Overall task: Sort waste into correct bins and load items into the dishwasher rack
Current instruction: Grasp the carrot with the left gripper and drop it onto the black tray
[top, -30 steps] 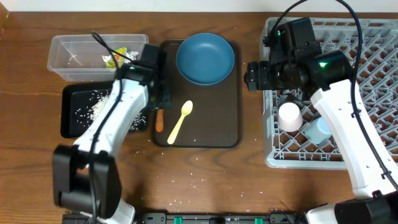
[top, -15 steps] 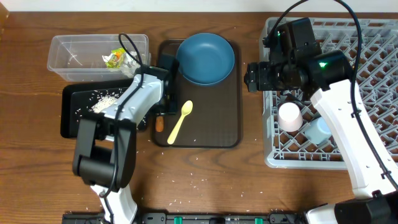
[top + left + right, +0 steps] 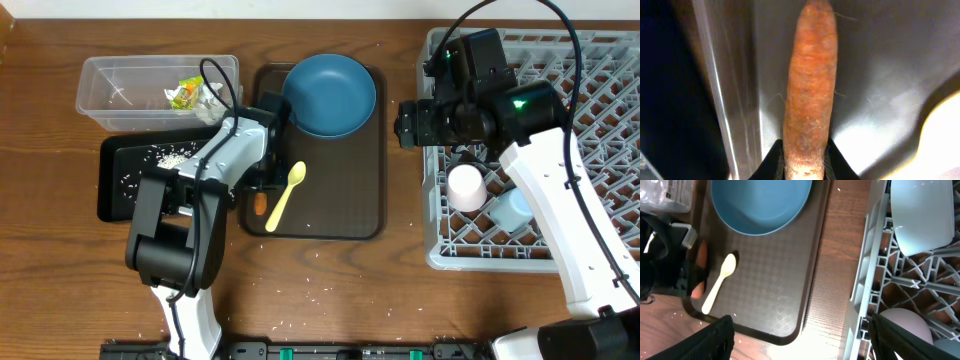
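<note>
My right gripper moves from the gap across the tray [image 3: 340, 190] next, then down onto the handle of the pale yellow spoon.
The orange-brown carrot [image 3: 810, 85] lies along the left rim of the dark brown serving tray [image 3: 340, 190]. My left gripper [image 3: 805, 162] is shut on its middle, one jaw pressed against each side. From overhead the left gripper [image 3: 262, 185] covers most of the carrot [image 3: 260, 203]. The pale yellow spoon [image 3: 285, 197] lies just right of it. The dark-blue plate [image 3: 329, 94] sits at the tray's far end. My right gripper [image 3: 800, 340] hangs open and empty over the gap between the tray and the dishwasher rack [image 3: 590, 80].
The clear tub [image 3: 120, 90] holds the yellow-green wrapper [image 3: 185, 93]. The black tray [image 3: 120, 185] holds rice grains [image 3: 172, 155]. A pinkish-white cup [image 3: 466, 187], a light-blue cup [image 3: 512, 211] and a white bowl [image 3: 922, 215] sit in the rack. Loose rice lies on the table's front.
My left arm came in over the brown tray's left rim and its jaws closed on the carrot. The spoon shifted slightly left. The right arm stayed still.
</note>
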You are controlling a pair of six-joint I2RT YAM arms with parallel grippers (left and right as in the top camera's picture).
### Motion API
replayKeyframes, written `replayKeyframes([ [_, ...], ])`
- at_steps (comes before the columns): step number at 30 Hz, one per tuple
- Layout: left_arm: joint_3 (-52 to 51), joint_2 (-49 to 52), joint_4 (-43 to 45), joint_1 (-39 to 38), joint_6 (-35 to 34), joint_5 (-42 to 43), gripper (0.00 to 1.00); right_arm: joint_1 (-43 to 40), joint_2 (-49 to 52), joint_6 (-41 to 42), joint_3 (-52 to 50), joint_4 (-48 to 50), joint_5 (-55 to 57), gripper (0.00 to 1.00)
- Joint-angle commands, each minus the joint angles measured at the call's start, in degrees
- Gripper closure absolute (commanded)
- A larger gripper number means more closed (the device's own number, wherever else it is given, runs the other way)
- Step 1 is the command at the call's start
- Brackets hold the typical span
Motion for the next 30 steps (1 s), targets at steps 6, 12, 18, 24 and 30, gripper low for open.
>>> replayKeyframes([
  [6, 8.6, -6.3, -9.3, 2.6, -3.0, -0.2, 0.94, -0.1, -0.2, -0.8, -0.3, 0.5, 0.4, 0.16],
  [12, 8.3, -13.9, -10.0, 11.7, -11.7, -2.2, 0.94, 0.3, -0.2, -0.7, -0.3, 1.1, 0.4, 0.16],
  [18, 6.1, -12.1, -5.5, 20.2, -17.9, -6.6, 0.93, 3.3, -0.1, -0.7, -0.5, 4.2, 0.3, 0.16],
  [24, 2.8, -9.4, -3.1, 23.8, -27.3, -6.6, 0.91, 9.7, 0.1, -0.7, -0.5, 8.0, 0.4, 0.17],
  [30, 2.7, -8.0, -3.3, 24.2, -28.7, -6.6, 0.76, 15.0, 4.3, 3.7, -0.6, 12.7, 2.3, 0.19],
])
